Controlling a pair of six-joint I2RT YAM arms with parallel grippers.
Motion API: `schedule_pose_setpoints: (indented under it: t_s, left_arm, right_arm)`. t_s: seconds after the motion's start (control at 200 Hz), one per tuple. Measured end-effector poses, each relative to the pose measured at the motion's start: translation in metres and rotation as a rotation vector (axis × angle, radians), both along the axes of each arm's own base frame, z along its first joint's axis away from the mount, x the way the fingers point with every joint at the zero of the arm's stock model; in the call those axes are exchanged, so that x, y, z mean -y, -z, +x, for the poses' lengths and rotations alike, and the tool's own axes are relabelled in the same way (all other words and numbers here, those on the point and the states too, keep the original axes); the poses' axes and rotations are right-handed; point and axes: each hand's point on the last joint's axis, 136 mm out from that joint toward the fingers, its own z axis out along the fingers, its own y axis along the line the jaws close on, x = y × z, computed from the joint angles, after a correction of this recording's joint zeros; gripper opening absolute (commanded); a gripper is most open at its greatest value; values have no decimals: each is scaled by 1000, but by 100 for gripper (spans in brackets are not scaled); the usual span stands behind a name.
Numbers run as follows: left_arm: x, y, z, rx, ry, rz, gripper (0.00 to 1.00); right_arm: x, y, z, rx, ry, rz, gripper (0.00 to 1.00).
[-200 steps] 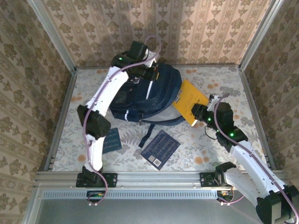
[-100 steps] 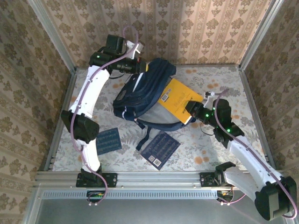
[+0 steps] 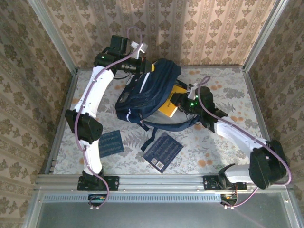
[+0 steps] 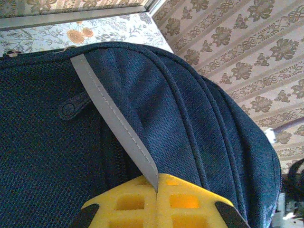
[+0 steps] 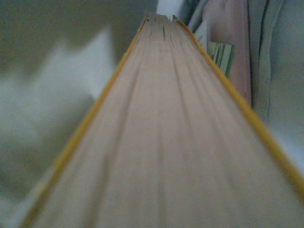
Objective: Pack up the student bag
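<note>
The grey-lined mouth (image 3: 159, 116) lies open below my right gripper, so that gripper needs to push down and deeper into the bag (image 3: 142, 97) to release the yellow book.
The student bag (image 3: 142, 97), dark navy with a white stripe, lies in the middle of the table with its opening turned right. My left gripper (image 3: 146, 70) is at the bag's far top edge. In the left wrist view its yellow fingers (image 4: 190, 204) are shut on the grey-white stripe (image 4: 114, 123). My right gripper (image 3: 182, 101) is shut on a yellow book (image 3: 168, 106), most of which is inside the bag's mouth. The right wrist view looks along the book's page edge (image 5: 166, 142) into the grey lining, and that gripper's fingers are hidden.
Two flat navy booklets lie on the table in front of the bag, one at the left (image 3: 110, 142) and one in the middle (image 3: 163, 151). Inside the bag a green-edged item (image 5: 222, 56) stands beside the book. Patterned walls close in three sides.
My right arm has swung left and pushed the yellow book deeper into the bag. The left gripper raised the bag's top edge higher over the last second.
</note>
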Motion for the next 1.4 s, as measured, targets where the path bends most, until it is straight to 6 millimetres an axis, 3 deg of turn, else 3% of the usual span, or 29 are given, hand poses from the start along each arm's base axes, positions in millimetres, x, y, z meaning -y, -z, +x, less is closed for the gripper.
schedule_pose_setpoints:
  t_s: [0.24,0.31,0.42,0.625,0.72,0.765,0.82,0.905,0.995,1.12,1.185,1.235,1.28,1.4]
  left_arm:
    - [0,-5,1,-12,2,-31,0]
    - [1,-10,2,-12,6,-54,0]
    - [3,-16,2,-12,12,-84,0]
    - [5,-21,6,-7,15,-113,0]
    - [2,-19,12,-12,3,-118,0]
    - [-2,-18,17,-14,-6,-121,0]
    - [-8,-17,22,-17,-23,-123,0]
    - [-17,-17,28,-23,-47,-125,0]
    - [-24,-14,36,-31,-72,-126,0]
    - [-29,-2,54,-40,-106,-123,0]
    - [-29,7,62,-54,-119,-120,0]
    - [-27,13,69,-62,-124,-119,0]
    - [-25,19,74,-69,-129,-118,9]
    - [-16,35,89,-77,-138,-122,20]
  right_arm:
    - [-23,58,27,-105,4,-96,0]
    - [-36,62,36,-106,-4,-107,0]
    - [-62,60,53,-85,-16,-112,8]
    - [-110,66,93,-53,-3,-134,39]
    - [-120,66,109,-32,20,-131,55]
    - [-121,66,112,-17,21,-130,68]
    - [-118,65,114,-4,28,-130,84]
    - [-110,61,108,43,13,-160,91]
    - [-95,45,93,109,-13,-202,90]
    - [-71,-4,74,237,-17,-223,87]
    - [-49,-25,66,284,24,-241,85]
    - [-30,-31,61,293,66,-258,83]
    - [-11,-34,57,295,109,-273,82]
    - [39,-36,45,278,244,-335,79]
